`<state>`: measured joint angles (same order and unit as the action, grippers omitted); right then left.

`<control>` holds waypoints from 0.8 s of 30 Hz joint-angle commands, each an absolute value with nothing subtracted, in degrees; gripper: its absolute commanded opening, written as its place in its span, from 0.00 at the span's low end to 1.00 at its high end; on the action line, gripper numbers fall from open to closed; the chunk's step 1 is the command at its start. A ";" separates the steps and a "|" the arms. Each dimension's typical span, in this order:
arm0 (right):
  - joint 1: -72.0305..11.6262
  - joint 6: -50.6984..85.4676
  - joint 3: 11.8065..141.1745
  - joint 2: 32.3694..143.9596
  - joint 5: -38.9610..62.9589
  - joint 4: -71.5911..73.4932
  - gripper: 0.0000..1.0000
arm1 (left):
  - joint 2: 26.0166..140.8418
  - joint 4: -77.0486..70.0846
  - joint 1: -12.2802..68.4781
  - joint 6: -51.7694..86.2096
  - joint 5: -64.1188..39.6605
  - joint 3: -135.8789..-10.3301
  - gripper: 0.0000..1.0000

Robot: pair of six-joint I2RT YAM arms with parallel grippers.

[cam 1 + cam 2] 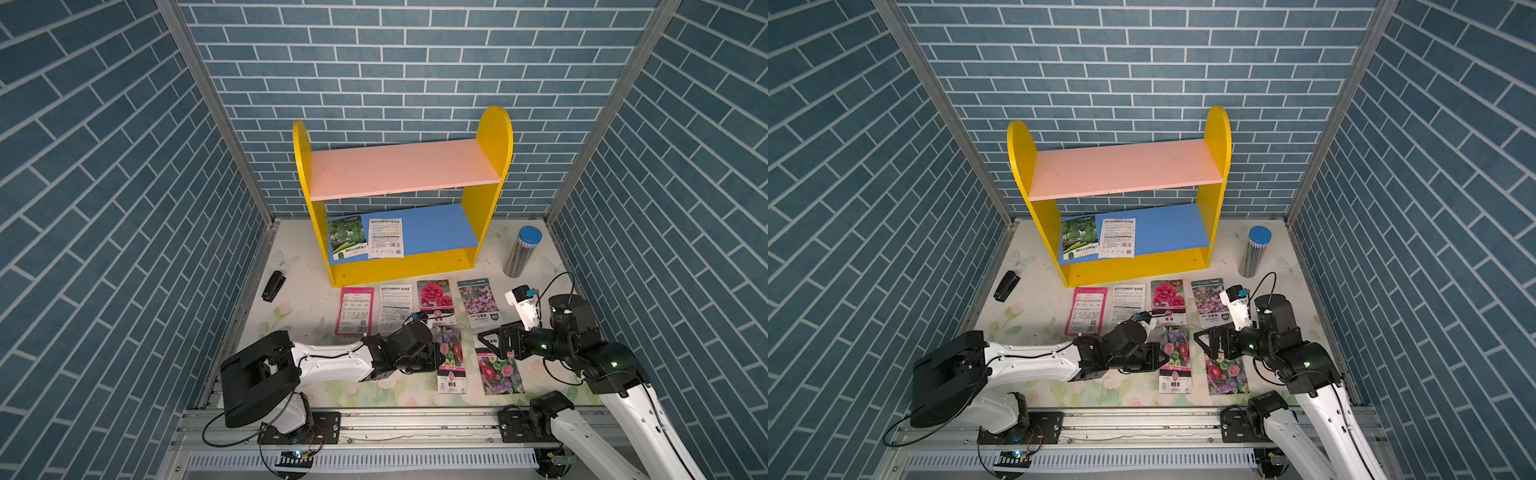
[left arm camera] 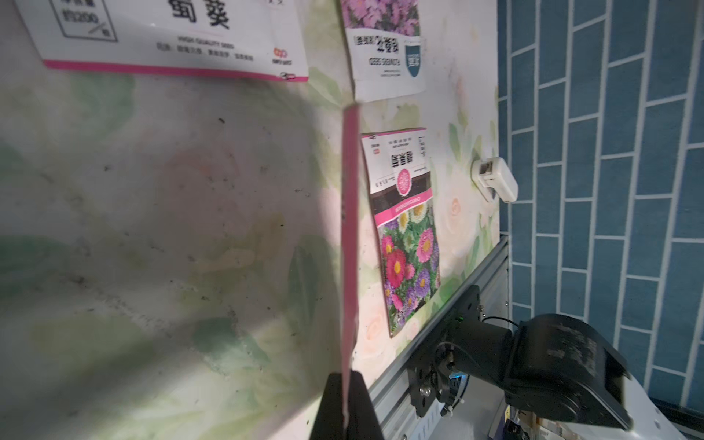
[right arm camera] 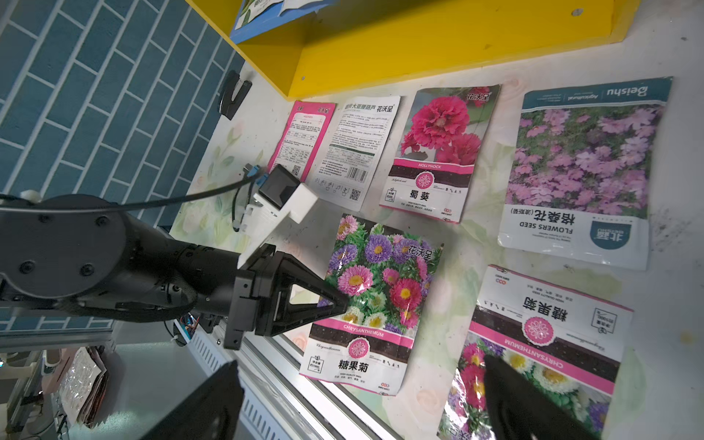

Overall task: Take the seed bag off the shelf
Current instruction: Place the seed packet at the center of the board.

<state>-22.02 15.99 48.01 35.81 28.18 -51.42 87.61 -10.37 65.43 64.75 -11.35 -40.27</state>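
Observation:
My left gripper should move down next, lay the raised bag edge down and release it, since the tabletop (image 1: 472,372) (image 2: 370,286) beside the other chrysanthemum bag is below it.
The shelf (image 1: 399,266) stands at the back, its pink upper board bare. On its blue lower board lie a green seed bag (image 1: 347,237) and a white one (image 1: 386,237). My left gripper (image 1: 436,358) is low over the table in front of the shelf, shut on the left edge of a chrysanthemum seed bag (image 1: 451,357). The left wrist view shows that bag (image 2: 350,228) edge-on between the jaws of the left gripper (image 2: 346,381). My right gripper (image 1: 492,343) hangs open over another chrysanthemum bag (image 1: 498,370), its fingers (image 3: 533,404) wide apart and empty.
Several more seed bags lie in a row before the shelf: pink (image 1: 354,309), white (image 1: 395,307), hollyhock (image 1: 435,299), purple-flowered (image 1: 478,301). A steel can with a blue lid (image 1: 521,251) stands at the right, a black stapler (image 1: 273,286) at the left. Brick walls enclose three sides.

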 commanded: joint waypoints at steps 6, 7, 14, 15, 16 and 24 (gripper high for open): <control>-22.24 13.64 47.99 34.57 26.72 -52.33 1.00 | 92.67 -6.86 66.18 66.71 -11.22 -43.94 0.00; -22.24 13.66 47.90 34.33 26.81 -52.22 1.00 | 93.21 -6.90 66.14 66.53 -11.41 -44.07 0.00; -22.24 13.62 47.74 33.13 26.45 -52.28 1.00 | 96.61 -5.89 66.13 65.57 -11.57 -45.65 0.00; -22.24 13.62 47.72 33.17 26.46 -52.29 1.00 | 96.80 -5.05 66.16 65.40 -11.22 -46.08 0.00; -22.24 13.63 47.71 33.26 26.37 -52.38 1.00 | 96.99 -4.04 66.18 65.02 -10.97 -46.56 0.00; -22.24 13.89 47.63 33.57 25.51 -52.15 1.00 | 97.77 -0.75 66.08 64.79 -9.31 -47.52 0.15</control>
<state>-22.02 15.99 48.01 33.69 26.70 -51.83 96.64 -3.62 65.82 65.63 -10.94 -46.72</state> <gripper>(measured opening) 0.998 0.143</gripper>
